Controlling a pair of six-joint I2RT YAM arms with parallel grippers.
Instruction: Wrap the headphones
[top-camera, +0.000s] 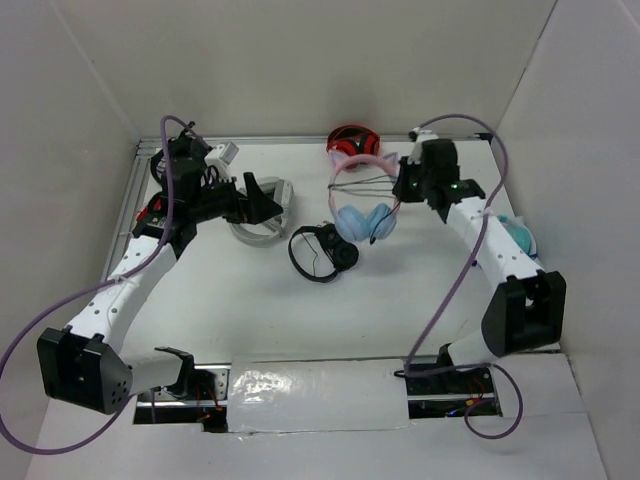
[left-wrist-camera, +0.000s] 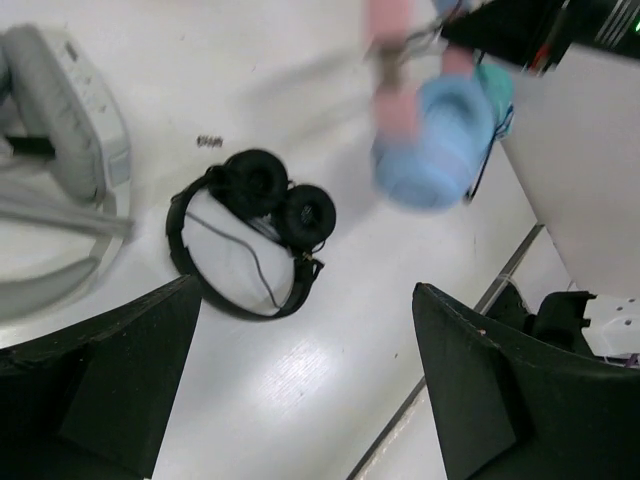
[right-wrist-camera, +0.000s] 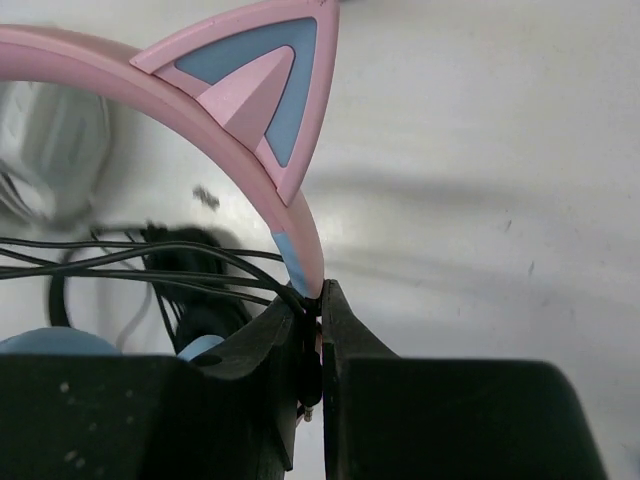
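Note:
The right gripper moves down toward the right in the top view next and releases the headband on bare tabletop below it, clear of the black pair.
The headphones (top-camera: 362, 222) hang off the table with their light blue ear cups low and the pink cat-ear headband (top-camera: 360, 165) on top. Strands of their dark cable (top-camera: 366, 185) stretch across the band. My right gripper (top-camera: 405, 186) is shut on the band's right end. The right wrist view shows the jaws (right-wrist-camera: 320, 300) pinching the pink headband (right-wrist-camera: 300, 215) together with the cable (right-wrist-camera: 150, 262), just below a cat ear (right-wrist-camera: 262, 80). My left gripper (top-camera: 262, 200) stands wide open to the left, holding nothing. In the left wrist view the blue cups (left-wrist-camera: 435, 140) are blurred, far from the gripper (left-wrist-camera: 305, 292).
A small black on-ear pair (top-camera: 322, 252) lies just left of the blue cups, also seen as the black pair (left-wrist-camera: 265, 195). A grey-white pair (top-camera: 262, 228) lies under my left gripper, the grey pair (left-wrist-camera: 70, 115). A red pair (top-camera: 352, 142) sits at the back wall.

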